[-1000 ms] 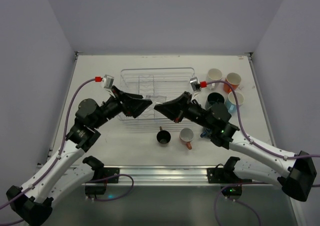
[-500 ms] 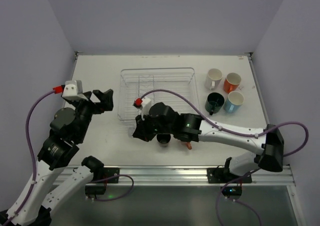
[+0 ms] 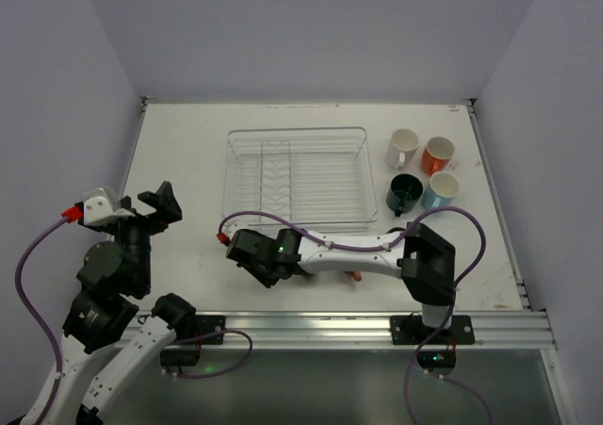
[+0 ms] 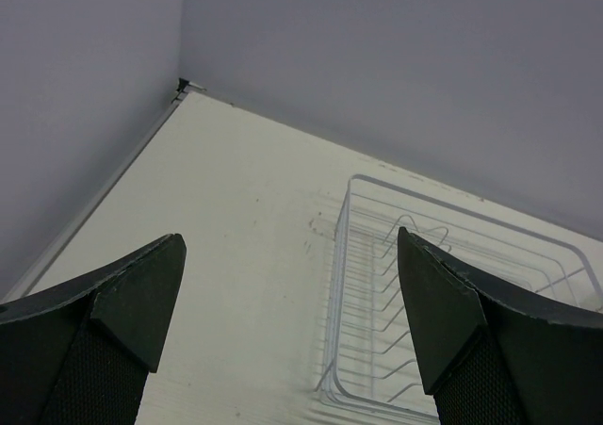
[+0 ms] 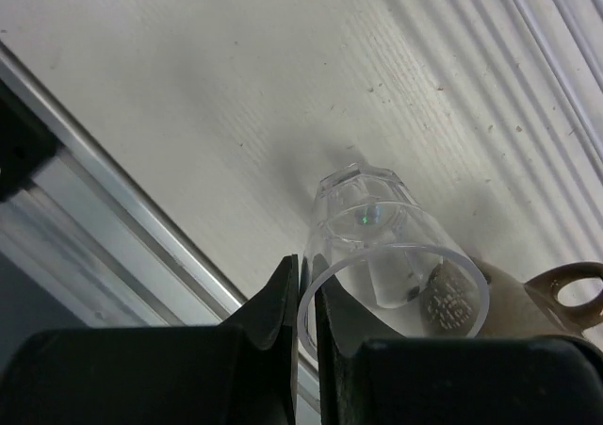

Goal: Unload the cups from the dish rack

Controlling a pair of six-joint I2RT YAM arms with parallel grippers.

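The tumbler still has its base hanging above the table, so the robot's right gripper will next lower it to the bare tabletop beside the brownish mug below the gripper and let go of the tumbler's rim.
The dish rack is a clear wire basket at mid table, with no cups showing in it; the left wrist view shows its near-left corner. My right gripper hangs low in front of the rack, near the front rail. Its jaws are shut on the rim of a clear tumbler, which tilts over the table. A brownish mug with a ring handle lies just beside the tumbler. My left gripper is drawn back at the left, wide open and holding nothing. White, orange, dark teal and light blue mugs stand right of the rack.
The metal front rail runs just below the right gripper and shows as a strip close to the tumbler. The right arm's forearm lies across the table in front of the rack. Walls close in on both sides.
The right arm has swung left and toward the front rail, carrying the clear tumbler and now covering the mugs in front of the rack. The left arm has pulled back to the left and opened fully.
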